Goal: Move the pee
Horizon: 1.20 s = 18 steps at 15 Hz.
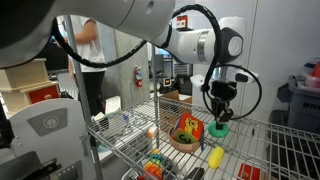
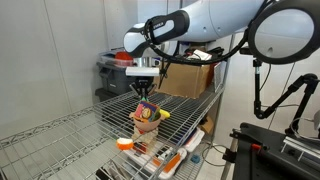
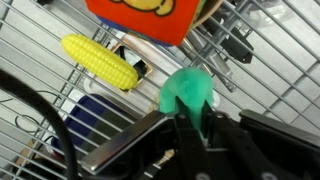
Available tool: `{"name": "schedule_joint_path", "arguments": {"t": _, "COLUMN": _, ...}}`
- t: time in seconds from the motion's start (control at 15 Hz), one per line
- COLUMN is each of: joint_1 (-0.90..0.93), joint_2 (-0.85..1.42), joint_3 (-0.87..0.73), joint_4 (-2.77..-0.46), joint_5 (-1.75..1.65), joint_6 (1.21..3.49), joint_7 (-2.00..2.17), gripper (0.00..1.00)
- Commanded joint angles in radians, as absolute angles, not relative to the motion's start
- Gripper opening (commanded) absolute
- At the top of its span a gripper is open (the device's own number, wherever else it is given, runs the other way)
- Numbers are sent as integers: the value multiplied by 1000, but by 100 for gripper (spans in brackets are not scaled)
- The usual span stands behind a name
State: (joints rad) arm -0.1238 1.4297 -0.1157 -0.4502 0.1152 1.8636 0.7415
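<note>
Next, my gripper carries the pee past the bowl, then brings the pee down onto open wire shelf across the bowl from the corn.
My gripper (image 1: 220, 116) is shut on the pee (image 1: 219, 128), a small bright-green rounded toy fruit, and holds it above the wire shelf (image 1: 255, 135). In the wrist view the pee (image 3: 187, 90) sits between the black fingers (image 3: 190, 115). A pink bowl (image 1: 176, 143) holding a red-orange toy (image 1: 190, 128) stands just beside and below the gripper. In an exterior view the gripper (image 2: 146, 93) hangs right over the bowl (image 2: 148, 124); the pee is hardly visible there.
A yellow corn piece (image 1: 214, 157) lies on the wire shelf in front of the bowl and also shows in the wrist view (image 3: 98, 60). The red-orange toy (image 3: 140, 15) fills the top of the wrist view. A cardboard box (image 2: 190, 78) stands behind the rack. A person (image 1: 90, 55) stands behind.
</note>
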Motion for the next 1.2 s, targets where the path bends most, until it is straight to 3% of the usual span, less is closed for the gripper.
{"name": "schedule_joint_path", "arguments": {"t": 0.0, "joint_1": -123, "joint_2": 1379, "joint_3": -90, "joint_4": -453, "joint_5": 97, "joint_6": 1880, "joint_7": 709, "gripper": 4}}
{"name": "schedule_joint_path", "arguments": {"t": 0.47, "joint_1": -38, "joint_2": 1345, "joint_3": -53, "joint_4": -480, "joint_5": 95, "joint_6": 1835, "joint_7": 608, "gripper": 4}}
{"name": "schedule_joint_path", "arguments": {"t": 1.13, "joint_1": 130, "joint_2": 1470, "joint_3": -74, "joint_4": -416, "joint_5": 21, "joint_6": 1700, "joint_7": 572, "gripper": 4}}
